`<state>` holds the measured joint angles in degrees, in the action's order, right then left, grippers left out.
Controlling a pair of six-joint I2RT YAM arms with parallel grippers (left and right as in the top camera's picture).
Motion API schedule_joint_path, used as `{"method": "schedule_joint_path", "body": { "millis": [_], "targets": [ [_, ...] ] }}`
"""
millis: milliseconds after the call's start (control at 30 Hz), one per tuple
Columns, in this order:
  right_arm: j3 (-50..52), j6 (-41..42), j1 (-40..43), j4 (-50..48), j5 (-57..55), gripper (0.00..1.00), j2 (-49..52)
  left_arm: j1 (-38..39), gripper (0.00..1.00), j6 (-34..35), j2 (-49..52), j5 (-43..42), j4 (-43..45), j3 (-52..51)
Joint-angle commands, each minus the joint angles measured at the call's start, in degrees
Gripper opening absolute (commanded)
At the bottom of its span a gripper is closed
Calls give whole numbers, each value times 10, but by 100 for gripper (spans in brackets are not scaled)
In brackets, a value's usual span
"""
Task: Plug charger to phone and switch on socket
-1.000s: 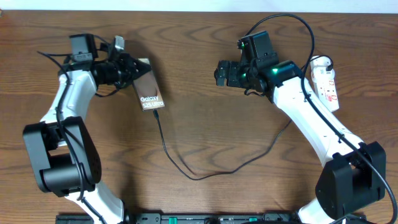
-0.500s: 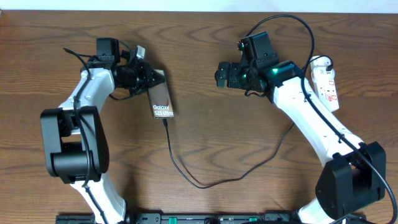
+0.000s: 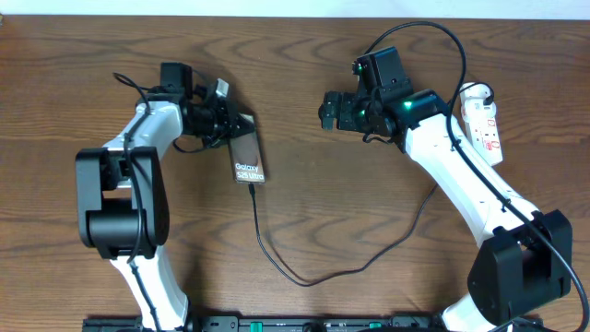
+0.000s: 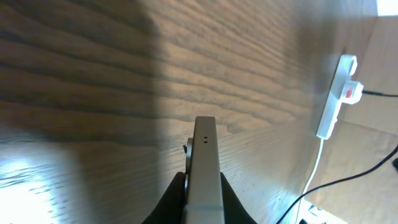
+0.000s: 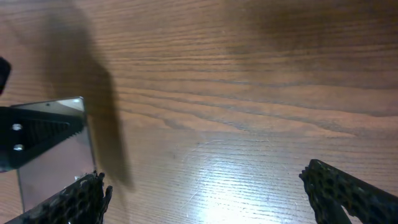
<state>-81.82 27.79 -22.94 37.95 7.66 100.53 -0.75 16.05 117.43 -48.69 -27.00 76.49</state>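
Observation:
The left gripper will lower the phone (image 3: 247, 159) onto the empty table next and then let go of its upper end, as the charger's tip is already plugged in.
The phone (image 3: 247, 159) is a dark slab with white "Galaxy S25 Ultra" lettering, left of centre. My left gripper (image 3: 236, 123) is shut on its top end; in the left wrist view the phone's edge (image 4: 204, 168) stands between my fingers. The charger (image 3: 318, 272) is a thin black cable, its plug tip seated in the phone's lower end (image 3: 252, 187), looping across the table to the right. My right gripper (image 3: 326, 109) is open and empty over the table's middle. The socket (image 3: 483, 120), a white strip with red marks, lies at the far right and shows in the left wrist view (image 4: 336, 95).
The phone's top end and my left fingers show at the left of the right wrist view (image 5: 53, 149). The socket's white cord (image 4: 314, 171) runs down from the strip. The wooden table's far edge (image 3: 295, 17) lies behind both arms.
My left gripper has carried the phone to the right and slightly down, and the plugged cable has trailed with it. The right arm has not moved.

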Motion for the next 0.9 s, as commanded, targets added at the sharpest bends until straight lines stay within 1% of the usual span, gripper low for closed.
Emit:
{"method": "schedule_joint_path", "body": {
  "millis": [0,667,800,867],
  "targets": [
    [-10,-4,-4,1,-7,99,-11,3,7,-10,4,-2,-4,5],
    [-10,-4,-4,2,-7,99,-11,6,7,-10,36,4,-8,5],
    [-10,-4,-4,2,-7,99,-11,9,8,-11,36,32,-13,5],
    [-10,-4,-4,2,-7,99,-11,10,7,-15,36,31,-12,4]
  ]
}}
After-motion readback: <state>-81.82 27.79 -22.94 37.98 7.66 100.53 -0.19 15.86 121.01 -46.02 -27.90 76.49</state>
